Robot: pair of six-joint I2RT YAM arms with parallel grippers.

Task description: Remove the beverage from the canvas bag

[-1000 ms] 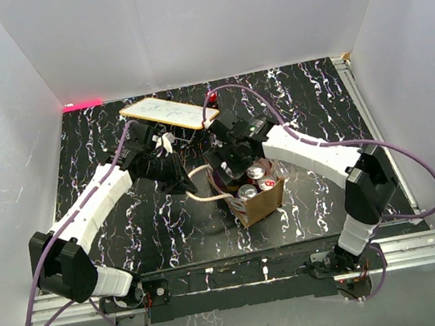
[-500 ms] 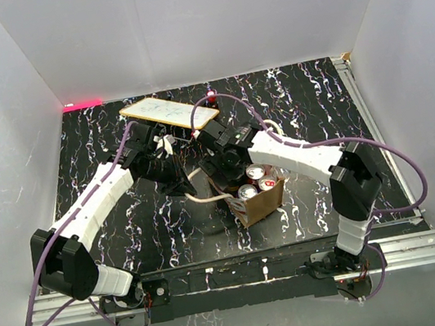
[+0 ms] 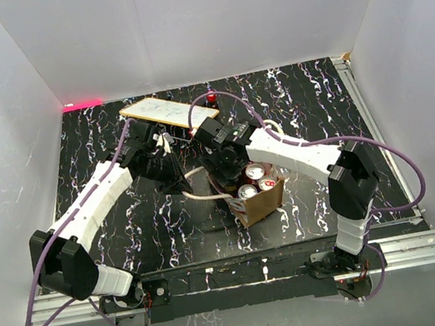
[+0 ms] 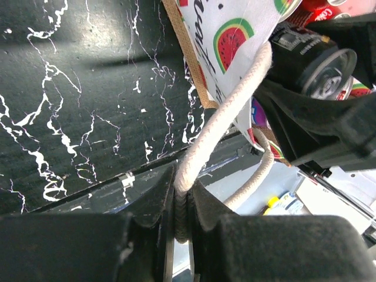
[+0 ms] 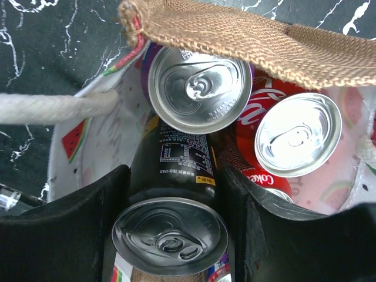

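My right gripper holds the can and will next move up, to the right in the top view, then down to the tabletop [image 3: 294, 126] beside the bag. The tabletop there is bare enough to let go of the can.
The canvas bag [image 3: 258, 199] stands upright at the table's middle, tan outside with a watermelon print lining [image 4: 235, 35]. It holds several cans. My left gripper [image 3: 183, 182] is shut on the bag's cream rope handle [image 4: 226, 117] and holds it out to the left. My right gripper [image 3: 229, 167] is over the bag's mouth, shut on a black beverage can [image 5: 173, 170] with the fingers [image 5: 100, 205] on both its sides. The can's top is raised above a silver-topped can [image 5: 200, 88] and a red Coke can [image 5: 294, 135] in the bag. The woven bag rim [image 5: 247, 32] shows at the top.
A light wooden board [image 3: 168, 113] lies tilted at the back, just behind both grippers, with a small red object [image 3: 211, 98] beside it. A red strip [image 3: 82, 104] lies at the back left corner. White walls enclose the black marbled table [image 3: 128, 227].
My right arm has swung left and its gripper has moved over the bag's left side onto the black can. My left gripper has shifted slightly back-left, still holding the handle.
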